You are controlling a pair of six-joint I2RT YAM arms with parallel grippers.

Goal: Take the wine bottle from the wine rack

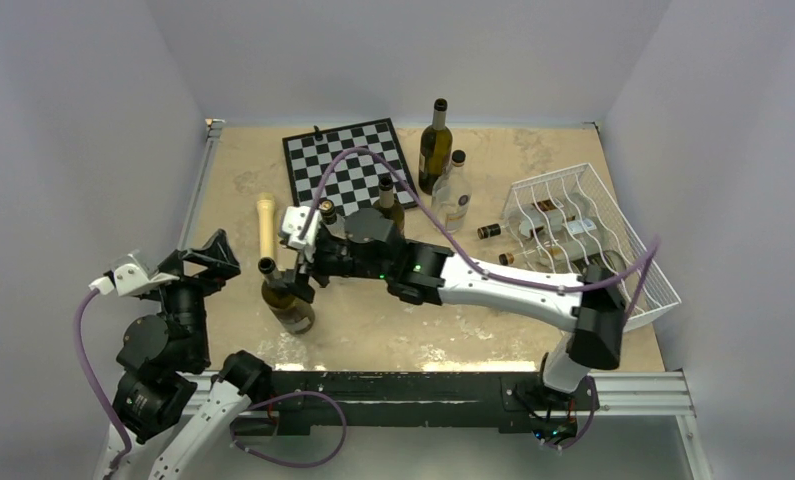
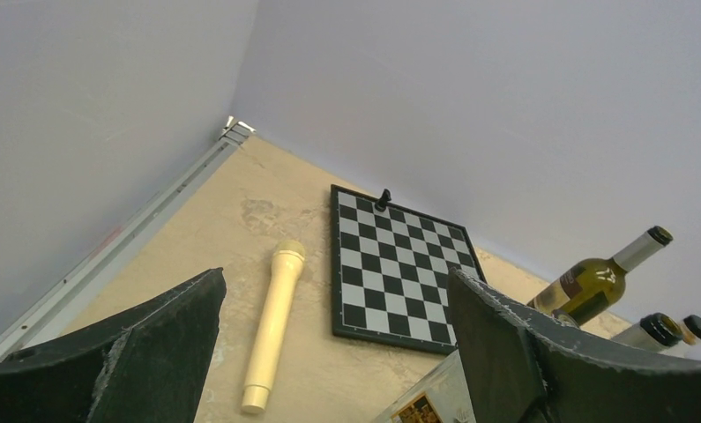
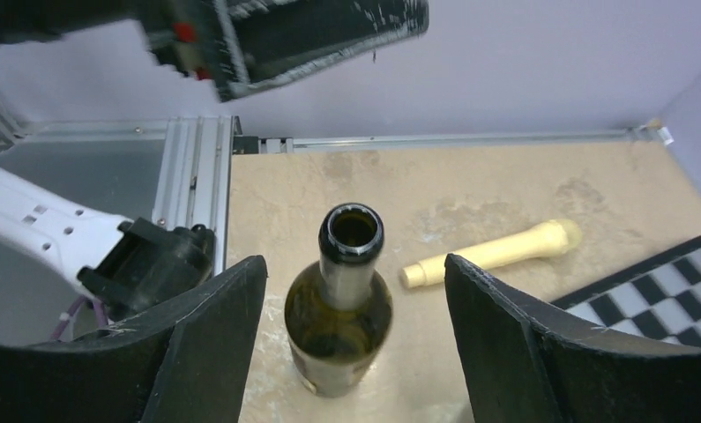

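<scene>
I will next swing my right gripper across and down to the bottle-neck side of the wine rack, because that side is to its right in the top view.
The white wire wine rack (image 1: 613,215) stands at the right of the table, with bottles (image 1: 543,255) lying in its cradles. A dark green wine bottle (image 1: 285,300) stands upright on the table at the left, away from the rack. My right gripper (image 1: 301,278) is stretched across to it. In the right wrist view the gripper (image 3: 355,339) is open, and the open-mouthed bottle (image 3: 339,313) stands between the fingers without touching either. My left gripper (image 1: 209,262) is open and empty, raised at the left edge, and is also open in its wrist view (image 2: 338,348).
A chessboard (image 1: 348,165) lies at the back middle, with a cream microphone-shaped stick (image 1: 264,228) to its left. An upright green bottle (image 1: 434,148), a clear bottle (image 1: 455,192) and another bottle (image 1: 390,205) stand behind my right arm. Walls enclose the table on three sides.
</scene>
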